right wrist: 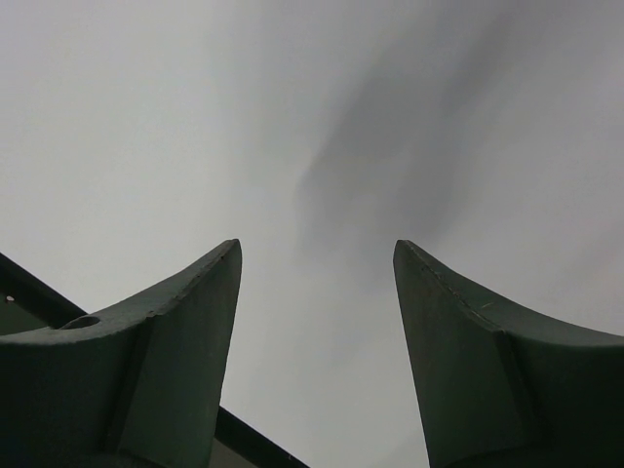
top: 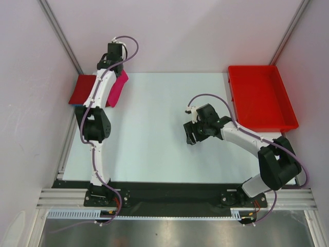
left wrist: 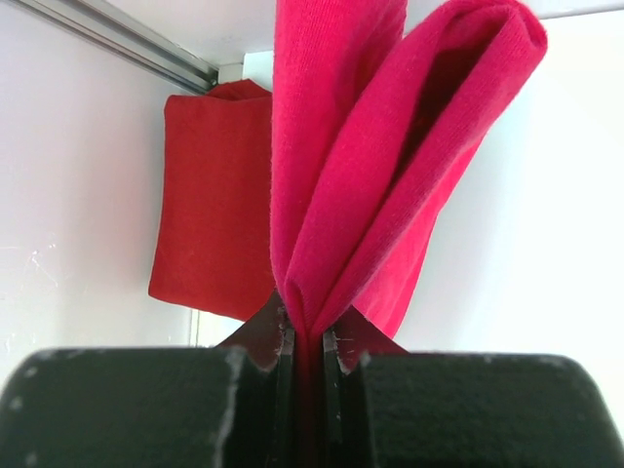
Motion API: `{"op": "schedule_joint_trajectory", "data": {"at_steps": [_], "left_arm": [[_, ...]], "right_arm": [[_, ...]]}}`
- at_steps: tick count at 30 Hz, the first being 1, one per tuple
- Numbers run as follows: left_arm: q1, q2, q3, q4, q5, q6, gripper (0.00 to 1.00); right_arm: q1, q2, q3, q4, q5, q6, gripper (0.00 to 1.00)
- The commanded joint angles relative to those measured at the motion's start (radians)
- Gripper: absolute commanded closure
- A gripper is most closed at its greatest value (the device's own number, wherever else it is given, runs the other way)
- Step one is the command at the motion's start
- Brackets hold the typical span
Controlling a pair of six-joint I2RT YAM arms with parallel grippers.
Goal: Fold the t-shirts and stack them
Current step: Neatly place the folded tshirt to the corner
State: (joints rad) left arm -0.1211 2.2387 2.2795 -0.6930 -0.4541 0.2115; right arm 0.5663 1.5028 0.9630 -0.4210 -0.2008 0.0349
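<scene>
The crimson red t-shirt (top: 82, 89) (left wrist: 214, 200) lies below my left gripper and to the left in the top view, so my left gripper will move that way and down to let go.
A folded magenta-pink t-shirt (top: 118, 88) hangs from my left gripper (top: 114, 60) at the far left of the table. In the left wrist view the pink cloth (left wrist: 370, 166) rises in doubled folds from between the jaws, and my left gripper (left wrist: 309, 341) is shut on it. Below and left of it lies the darker crimson red t-shirt (top: 82, 89), folded flat in the table's far left corner (left wrist: 210, 205). My right gripper (top: 189, 135) hovers over the white table mid-right, open, with nothing between its fingers (right wrist: 317, 249).
A rigid red plastic tray (top: 261, 96) stands at the far right. White walls with metal rails (top: 61, 36) enclose the table on the left, back and right. The black base rail (top: 169, 195) runs along the near edge.
</scene>
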Motion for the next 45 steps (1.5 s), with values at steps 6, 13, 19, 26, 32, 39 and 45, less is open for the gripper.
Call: {"op": "schedule_joint_trajectory", "data": {"at_steps": [6,13,19,26,32,39,45], "left_arm": [[0.009,-0.168,0.057,0.039,-0.021,0.006,1.0],[0.02,-0.171,0.048,0.035,-0.017,0.0,1.0],[0.021,-0.148,0.055,0.033,-0.017,-0.007,1.0],[0.049,-0.107,0.058,0.035,0.008,-0.017,1.0],[0.072,-0.076,0.064,0.038,0.011,-0.034,1.0],[0.115,-0.039,0.049,0.081,0.077,-0.057,0.99],[0.161,0.01,0.043,0.116,0.089,-0.077,1.0]], "right_arm": [[0.01,0.019,0.04,0.024,-0.02,0.01,0.31],[0.017,0.019,0.045,0.019,-0.015,0.01,0.32],[0.02,0.016,0.042,0.014,-0.006,0.011,0.31],[0.02,0.027,0.057,0.01,0.0,0.01,0.32],[0.021,0.054,0.088,-0.001,0.0,0.002,0.32],[0.027,0.086,0.123,-0.013,0.011,-0.001,0.32],[0.032,0.12,0.151,-0.03,0.026,-0.004,0.32]]}}
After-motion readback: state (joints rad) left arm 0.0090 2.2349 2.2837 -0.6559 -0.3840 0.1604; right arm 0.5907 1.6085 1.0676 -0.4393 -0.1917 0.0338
